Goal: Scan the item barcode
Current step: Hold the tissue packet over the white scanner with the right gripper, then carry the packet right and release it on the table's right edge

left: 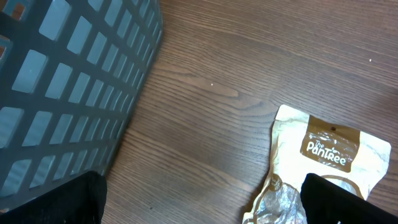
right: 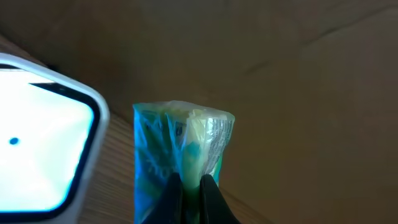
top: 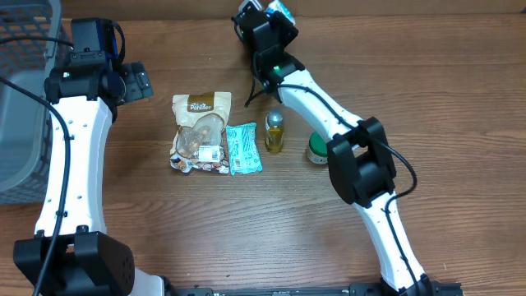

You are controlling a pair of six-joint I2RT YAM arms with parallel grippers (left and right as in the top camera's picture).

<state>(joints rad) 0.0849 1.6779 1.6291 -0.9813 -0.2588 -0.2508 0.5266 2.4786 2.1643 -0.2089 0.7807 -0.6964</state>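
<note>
My right gripper swings to the right in the overhead view and back, lowers and releases the packet next, since empty wood lies on that side.
The item, a blue-green plastic packet (right: 180, 140), stands upright between the black fingertips of my right gripper (right: 191, 186), which is shut on its lower edge. Just left of it in the right wrist view glows a white, dark-rimmed scanner window (right: 37, 149). From overhead, the right gripper (top: 275, 11) and the packet (top: 283, 8) sit at the table's far edge. I cannot make out a barcode. My left gripper (top: 136, 82) hovers open over bare wood, one finger (left: 56, 199) near the basket and the other over a pouch.
A grey mesh basket (top: 25, 99) fills the left side. In the middle lie a PanTree pouch (top: 201, 115), a teal packet (top: 243, 148), a small yellow bottle (top: 274, 133) and a green-lidded jar (top: 317, 150).
</note>
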